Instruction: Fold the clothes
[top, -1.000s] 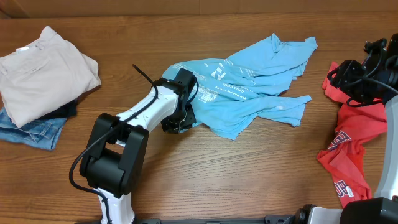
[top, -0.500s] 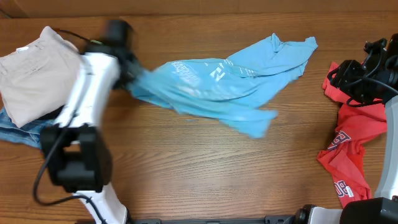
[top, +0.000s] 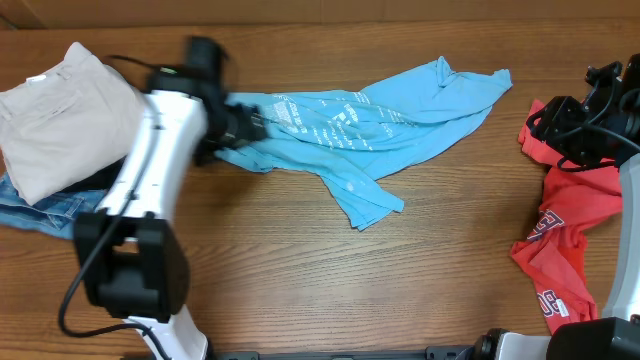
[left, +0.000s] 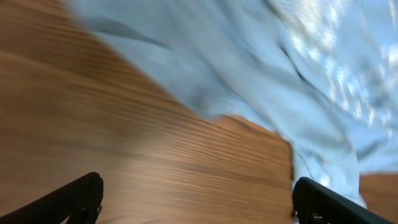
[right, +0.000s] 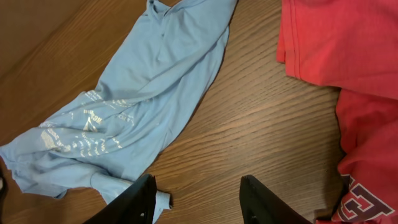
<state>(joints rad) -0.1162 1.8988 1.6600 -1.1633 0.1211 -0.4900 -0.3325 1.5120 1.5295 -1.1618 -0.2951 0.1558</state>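
I will move my left gripper to the right in the overhead view and down onto the trailing flap near the print (top: 347, 188) (left: 320, 158), because that flap sticks out from the shirt.
The sky-blue T-shirt (top: 360, 125) lies stretched across the middle of the table, white print up, with one flap (top: 365, 205) trailing toward the front. My left gripper (top: 245, 125) hovers at the shirt's left edge. In the left wrist view the left gripper (left: 202, 205) is open wide over bare wood, with the blurred blue cloth (left: 298, 81) just ahead and nothing between its fingers. The red T-shirts (top: 560, 230) lie crumpled at the right. My right gripper (right: 198, 199) hangs open above wood between the blue shirt (right: 137, 106) and the red shirts (right: 336, 43).
A folded beige garment (top: 60, 120) sits on jeans (top: 50, 212) and a dark item (top: 105, 180) at the far left. The right arm (top: 585, 125) stands over the red shirts. Bare wood runs along the table's front.
My left arm swept left, dragging the blue shirt's edge with it, then its jaws opened and let the cloth go. The shirt now lies more spread out. The right arm stayed still.
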